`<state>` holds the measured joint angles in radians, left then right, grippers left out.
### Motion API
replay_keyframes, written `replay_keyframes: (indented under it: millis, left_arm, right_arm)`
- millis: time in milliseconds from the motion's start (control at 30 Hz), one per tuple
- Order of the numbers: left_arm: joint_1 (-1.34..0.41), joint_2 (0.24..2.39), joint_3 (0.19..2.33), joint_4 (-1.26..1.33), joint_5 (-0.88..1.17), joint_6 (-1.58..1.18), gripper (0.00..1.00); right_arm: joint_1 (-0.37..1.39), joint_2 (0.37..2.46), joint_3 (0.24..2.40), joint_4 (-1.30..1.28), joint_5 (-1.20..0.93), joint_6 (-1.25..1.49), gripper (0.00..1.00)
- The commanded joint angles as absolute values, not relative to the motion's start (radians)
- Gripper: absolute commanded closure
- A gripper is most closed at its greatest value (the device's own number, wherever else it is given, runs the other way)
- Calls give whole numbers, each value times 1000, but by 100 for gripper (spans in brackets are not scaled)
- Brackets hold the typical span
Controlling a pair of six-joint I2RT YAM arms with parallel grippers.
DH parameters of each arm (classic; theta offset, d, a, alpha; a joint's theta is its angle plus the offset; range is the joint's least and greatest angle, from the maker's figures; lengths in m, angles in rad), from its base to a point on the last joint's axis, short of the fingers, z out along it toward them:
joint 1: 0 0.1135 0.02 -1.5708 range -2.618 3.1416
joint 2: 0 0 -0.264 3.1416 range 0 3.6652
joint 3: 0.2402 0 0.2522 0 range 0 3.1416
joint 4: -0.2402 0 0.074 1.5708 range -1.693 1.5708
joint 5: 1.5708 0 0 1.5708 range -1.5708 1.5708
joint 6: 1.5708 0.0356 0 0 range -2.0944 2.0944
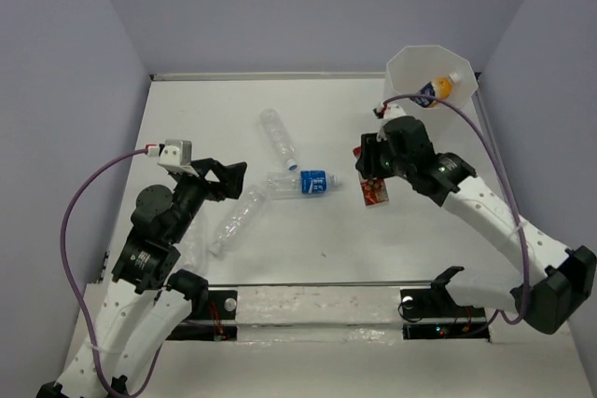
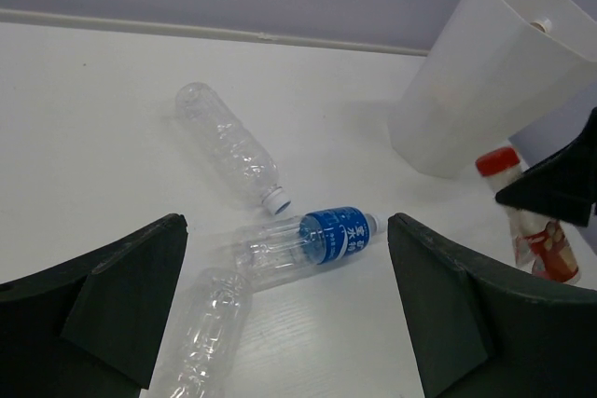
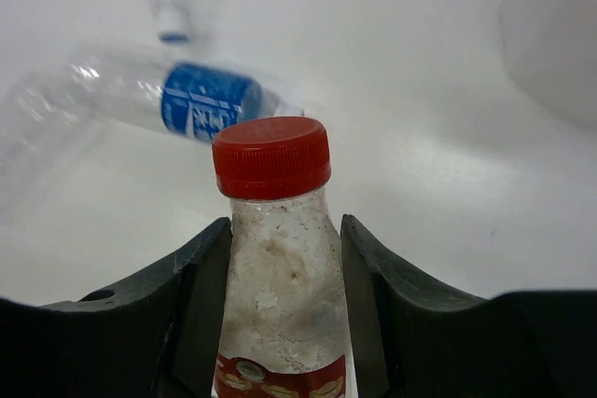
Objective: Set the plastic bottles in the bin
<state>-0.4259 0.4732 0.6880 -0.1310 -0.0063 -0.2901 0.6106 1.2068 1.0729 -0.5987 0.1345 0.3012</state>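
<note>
The red-labelled bottle (image 1: 375, 194) rises above the bin's tall side in my right gripper next, then goes outward over the bin's opening (image 1: 427, 81) and is released.
The white bin (image 1: 403, 62) stands at the far right with the orange-filled bottle (image 1: 438, 89) inside it. My right gripper (image 1: 376, 177) is shut on the small red-labelled bottle (image 1: 375, 194), left of the bin. In the right wrist view, the fingers (image 3: 201, 286) press both sides of that bottle (image 3: 280, 277) below its red cap. The blue-labelled clear bottle (image 1: 305, 182) and two clear bottles (image 1: 277, 135) (image 1: 235, 221) lie mid-table. My left gripper (image 1: 229, 177) is open and empty above the nearer clear bottle (image 2: 201, 333).
Grey walls enclose the table on three sides. The left wrist view shows the bin (image 2: 476, 72) at the far right, with the red-labelled bottle (image 2: 534, 230) next to it. A black clamp (image 1: 446, 277) sits at the near edge.
</note>
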Motion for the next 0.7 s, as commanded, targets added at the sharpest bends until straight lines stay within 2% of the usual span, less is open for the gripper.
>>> replay_keyframes:
  millis: [0, 100, 200, 467, 567, 633, 667]
  left_arm:
    - [-425, 485, 721, -80, 34, -290, 1]
    - [-422, 482, 719, -81, 31, -288, 1]
    - [-420, 479, 719, -83, 29, -288, 1]
    - [-425, 443, 719, -83, 40, -288, 1]
    - [-431, 433, 719, -84, 38, -287, 1]
    - [-437, 430, 719, -83, 40, -287, 1]
    - [-439, 428, 719, -83, 40, -287, 1]
  right_arm:
    - [620, 1129, 1292, -474, 288, 227, 96]
    - [620, 1141, 1367, -291, 470, 118, 96]
    - [552, 1193, 1440, -87, 551, 11, 97]
    - [250, 1406, 1588, 112, 528, -75, 97]
    - [227, 1471, 1569, 132, 529, -110, 96]
    - [216, 1476, 1514, 199, 526, -130, 76]
    - [216, 1476, 1496, 199, 525, -132, 62]
